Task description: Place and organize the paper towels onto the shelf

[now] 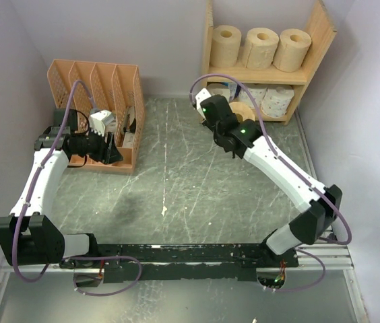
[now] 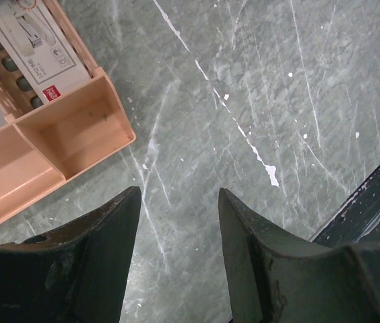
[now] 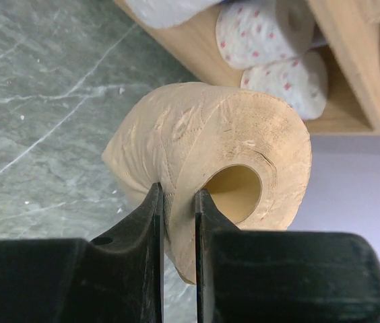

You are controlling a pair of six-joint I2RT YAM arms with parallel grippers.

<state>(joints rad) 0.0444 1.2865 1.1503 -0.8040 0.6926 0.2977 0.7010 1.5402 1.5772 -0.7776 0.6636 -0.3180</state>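
Note:
The roll needs to be lifted outward by my right gripper onto the upper level's front, where bare board shows by the gap between the middle and organizer-side tan rolls.
My right gripper is shut on the wall of a tan paper towel roll, one finger inside its hollow core and one outside. In the top view this roll sits just in front of the wooden shelf, at its lower tier. Three tan rolls stand in a row on the upper tier. White rolls lie on the lower tier, and red dots show on them in the right wrist view. My left gripper hangs open over bare table, far from the shelf, with nothing between its fingers.
An orange-pink file organizer stands at the back left, right by my left gripper, with a white printed box in one slot. Walls close in the table on both sides. A dark rail runs along the near edge.

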